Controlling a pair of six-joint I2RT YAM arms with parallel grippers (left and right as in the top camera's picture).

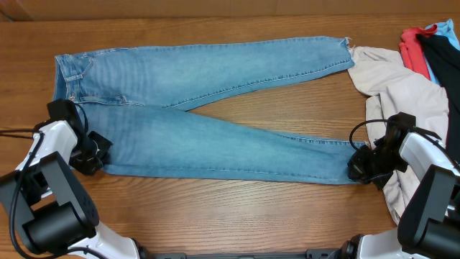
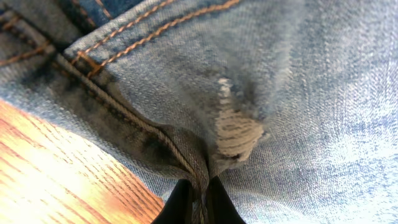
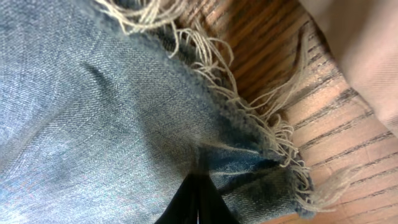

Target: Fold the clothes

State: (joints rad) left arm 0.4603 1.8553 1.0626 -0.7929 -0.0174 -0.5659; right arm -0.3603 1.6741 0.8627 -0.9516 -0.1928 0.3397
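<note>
I will next drag the near edge of the jeans' waist end back and open along the front (image 1: 109,199) of the table with my left gripper, as the wood there is bare.
The light blue jeans (image 1: 201,108) lie flat on the table, waist at the left and the two legs splayed in a V toward the right. My left gripper (image 1: 99,152) is shut on the near edge of the waist end. In the left wrist view the black fingertips (image 2: 181,202) pinch a stitched denim seam (image 2: 200,180). My right gripper (image 1: 357,164) is shut on the frayed hem of the near leg. The right wrist view shows its fingertips (image 3: 186,199) closed on the denim beside the fringe (image 3: 267,130).
A large beige garment (image 1: 402,93) lies at the right, right behind the right arm. Small red (image 1: 413,50) and black (image 1: 442,57) garments sit at the far right corner. Bare wood table (image 1: 230,216) runs along the front.
</note>
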